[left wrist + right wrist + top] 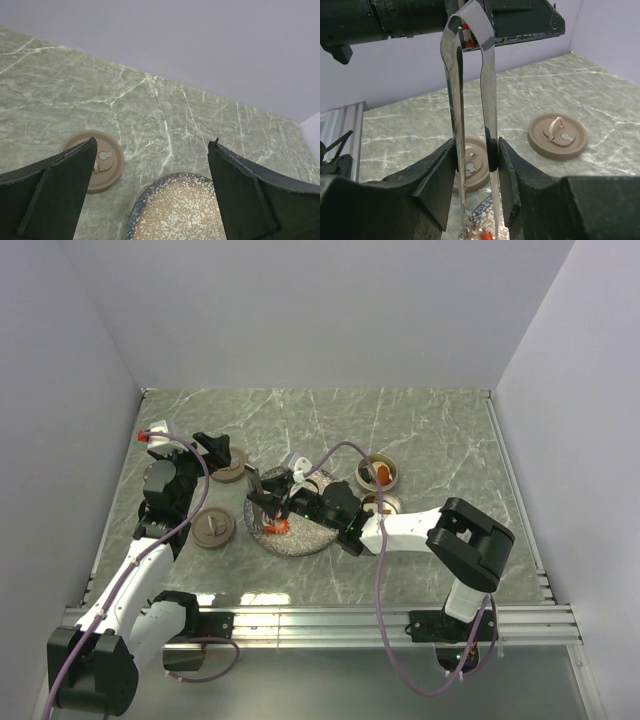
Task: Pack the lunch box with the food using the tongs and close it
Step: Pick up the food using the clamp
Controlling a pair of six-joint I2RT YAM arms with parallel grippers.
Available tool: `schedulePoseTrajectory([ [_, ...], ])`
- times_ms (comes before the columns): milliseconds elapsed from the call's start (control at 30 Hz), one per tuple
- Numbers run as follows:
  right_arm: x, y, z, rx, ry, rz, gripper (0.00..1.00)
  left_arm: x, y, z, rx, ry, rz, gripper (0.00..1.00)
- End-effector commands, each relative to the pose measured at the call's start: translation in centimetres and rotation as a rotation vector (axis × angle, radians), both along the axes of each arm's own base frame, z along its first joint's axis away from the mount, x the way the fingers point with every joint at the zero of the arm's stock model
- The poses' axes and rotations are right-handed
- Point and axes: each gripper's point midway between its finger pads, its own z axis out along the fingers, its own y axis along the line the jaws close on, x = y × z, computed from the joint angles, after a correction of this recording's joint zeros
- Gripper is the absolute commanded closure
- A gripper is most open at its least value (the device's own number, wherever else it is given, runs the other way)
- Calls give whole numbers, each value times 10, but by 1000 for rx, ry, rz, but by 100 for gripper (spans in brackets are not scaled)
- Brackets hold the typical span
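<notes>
I will release the red food from the tongs [489, 95] into the upper of the two tins, to the right of my right gripper in the top view.
My right gripper [283, 496] [476, 150] is shut on the tongs [489, 95], one finger pressing each of their two shiny arms. The tongs stand steeply, joined end [298, 466] up and tips down over the speckled plate [310, 538]. A red piece of food [279, 527] [483, 233] lies on the plate by the tips. The lunch box shows as round tins: one [379, 473] holds orange food, another [383, 504] is partly hidden behind my right arm. My left gripper [214, 447] [152, 150] hangs open and empty at the left, above the table.
Two brown round lids lie on the table, one [229, 467] [557, 136] beside my left gripper and one [213, 528] [98, 161] [472, 167] left of the plate [180, 210]. Walls close in the marble table at the left, back and right.
</notes>
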Motion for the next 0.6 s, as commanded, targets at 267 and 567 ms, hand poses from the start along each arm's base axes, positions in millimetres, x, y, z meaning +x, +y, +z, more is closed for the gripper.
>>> schedulePoseTrajectory([
  [267,12,2,-2,26,-56,80,55,1,-2,14,-20,-48,-10,1],
  [567,12,-11,-9,-41,-48,51,55,2,-3,14,-20,-48,-12,1],
])
